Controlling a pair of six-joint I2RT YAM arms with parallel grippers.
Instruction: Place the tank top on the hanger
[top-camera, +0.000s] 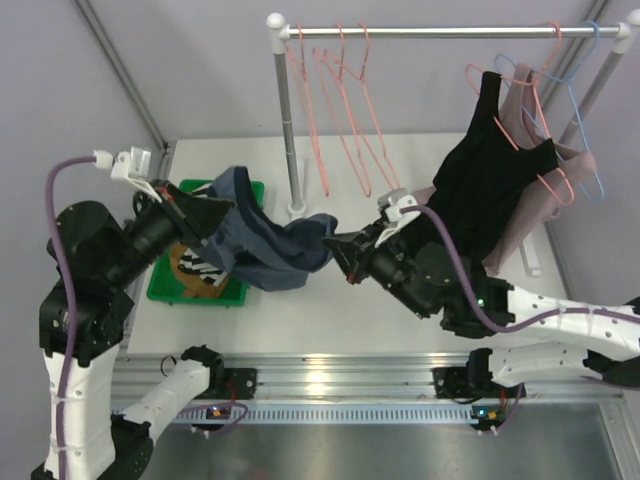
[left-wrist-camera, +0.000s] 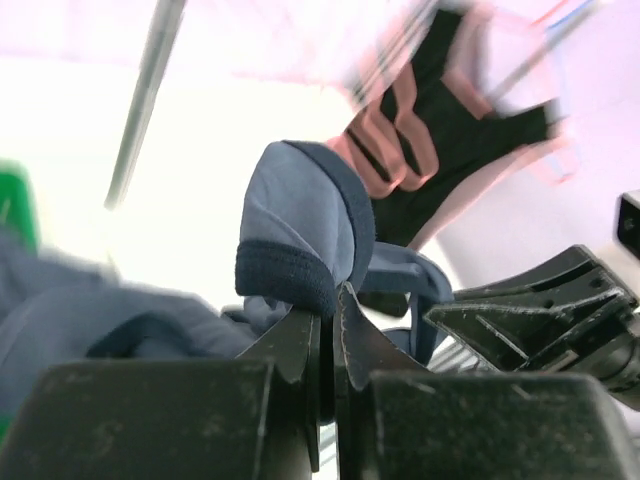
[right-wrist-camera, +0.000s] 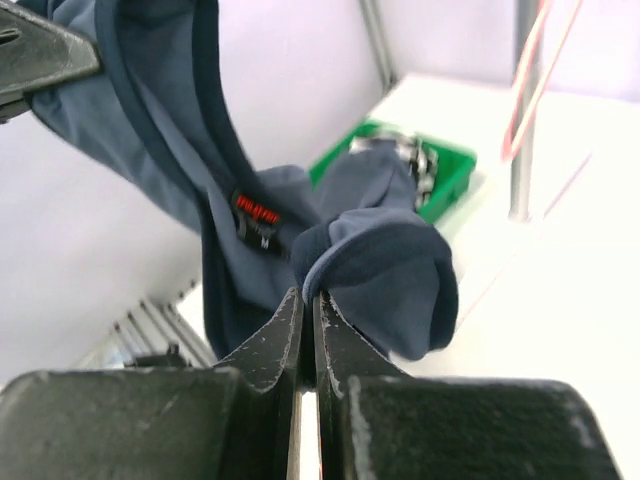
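Note:
The tank top hangs bunched and the near tabletop is clear, so my left gripper should next go up, then back and down onto that tabletop and let go of the tank top's shoulder strap.
The slate-blue tank top (top-camera: 270, 245) hangs stretched between my two grippers above the table. On its left end my left gripper (top-camera: 225, 215) is shut, pinching a shoulder strap (left-wrist-camera: 300, 220) between the jaws (left-wrist-camera: 335, 295). My right gripper (top-camera: 340, 245) is shut on the other end, a fold of the fabric (right-wrist-camera: 390, 270) clamped at its tips (right-wrist-camera: 310, 295). A small red-lettered label (right-wrist-camera: 255, 215) shows inside the garment. Several salmon-pink hangers (top-camera: 340, 110) hang bare on the rail at the back, behind and above the tank top.
A green bin (top-camera: 165, 285) holding other clothes sits under the left gripper. The rack's white pole (top-camera: 287, 130) stands just behind the garment. On the rail's right side hang a black tank top (top-camera: 490, 190), a mauve top (top-camera: 545, 215) and a light-blue hanger (top-camera: 590, 150).

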